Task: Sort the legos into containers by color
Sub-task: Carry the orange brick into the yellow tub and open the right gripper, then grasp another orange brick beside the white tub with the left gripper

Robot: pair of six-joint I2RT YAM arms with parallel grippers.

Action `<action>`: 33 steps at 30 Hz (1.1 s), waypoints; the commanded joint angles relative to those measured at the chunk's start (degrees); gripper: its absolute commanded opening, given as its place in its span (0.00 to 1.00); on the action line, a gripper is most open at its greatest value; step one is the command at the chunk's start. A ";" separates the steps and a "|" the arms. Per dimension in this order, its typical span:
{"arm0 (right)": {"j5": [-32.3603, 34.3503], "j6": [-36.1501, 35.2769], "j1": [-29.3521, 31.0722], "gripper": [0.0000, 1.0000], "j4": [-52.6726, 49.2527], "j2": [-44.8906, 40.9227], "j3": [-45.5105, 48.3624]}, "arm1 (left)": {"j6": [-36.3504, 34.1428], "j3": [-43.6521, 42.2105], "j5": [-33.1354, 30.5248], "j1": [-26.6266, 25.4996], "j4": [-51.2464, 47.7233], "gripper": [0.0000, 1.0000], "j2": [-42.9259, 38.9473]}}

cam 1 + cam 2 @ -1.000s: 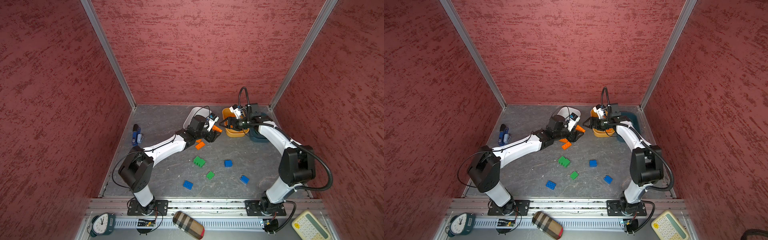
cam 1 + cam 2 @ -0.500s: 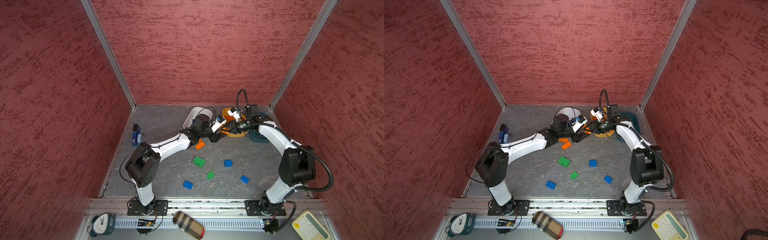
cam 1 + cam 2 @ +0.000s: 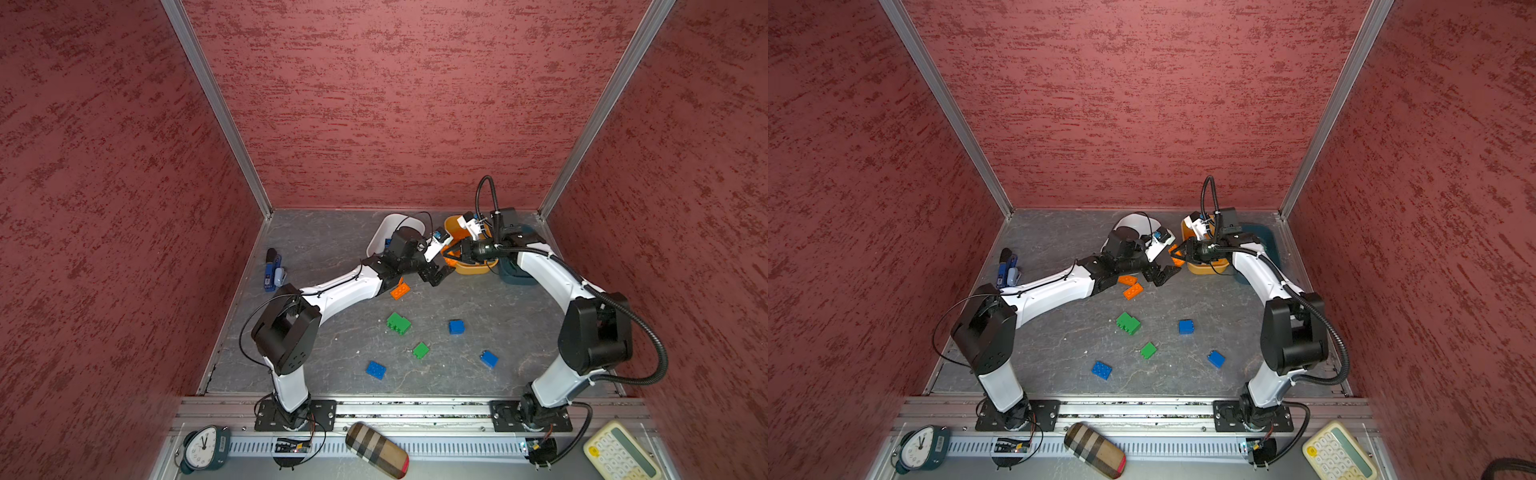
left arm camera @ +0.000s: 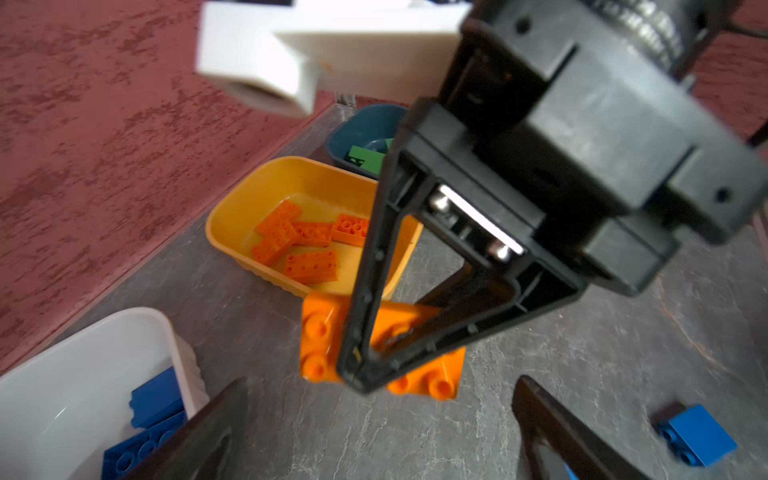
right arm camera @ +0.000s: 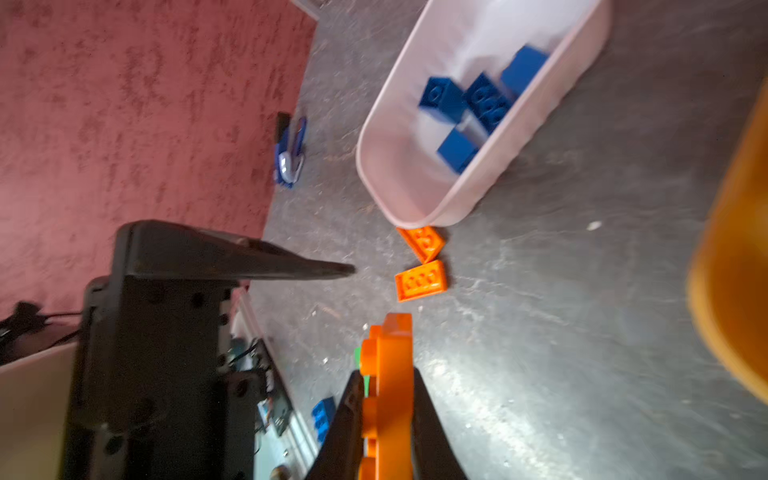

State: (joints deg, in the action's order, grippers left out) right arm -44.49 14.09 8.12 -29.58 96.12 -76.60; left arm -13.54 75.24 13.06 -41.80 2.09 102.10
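Observation:
The lego goes outward next as my right gripper swings and turns down over the yellow-orange tub (image 5: 744,308) to release it. The tub's orange legos lie below and outward of the fingers.
My right gripper (image 5: 387,419) is shut on an orange lego (image 5: 392,365), held edge-on high above the floor beside the yellow-orange tub (image 3: 473,271). In the left wrist view the same orange lego (image 4: 320,332) sits in the right gripper (image 4: 357,374). My left gripper (image 3: 436,274) stands open and empty right beside it, jaws wide apart. The yellow-orange tub (image 4: 257,183) holds several orange legos, the white tub (image 5: 457,199) several blue ones, and the teal tub (image 4: 357,129) green ones. Two loose orange legos (image 3: 1133,291) lie under the left arm.
Two green legos (image 3: 398,323) and three blue legos (image 3: 456,326) lie scattered on the grey floor in front. A blue-and-black stapler-like gadget (image 3: 273,270) lies by the left wall. Both arms meet closely between the white and yellow-orange tubs.
The left gripper carried the orange lego over to the right gripper. The right gripper shut on it, and the left gripper then opened and let go.

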 commanded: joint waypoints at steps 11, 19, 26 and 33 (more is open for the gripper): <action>44.88 -5.96 -5.85 0.00 8.63 19.28 -13.66 | 12.10 -14.71 -23.50 0.59 8.02 0.99 -9.98; 50.18 -10.28 -5.80 0.29 4.88 29.05 -26.98 | 23.07 -18.99 -28.60 1.48 -1.30 1.00 -13.84; 44.73 -9.60 -4.44 0.71 4.35 22.61 -23.77 | 29.17 -20.47 -26.48 2.91 -8.83 1.00 -14.97; 44.21 -5.35 -3.64 0.99 10.49 5.34 -7.68 | 28.58 -14.89 -24.82 2.13 -18.68 0.99 -10.41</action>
State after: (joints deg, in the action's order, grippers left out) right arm 0.64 6.85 4.43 -23.20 108.90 -88.53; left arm 14.20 57.49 -12.99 -39.29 -10.94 89.41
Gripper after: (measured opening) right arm 0.988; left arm 0.995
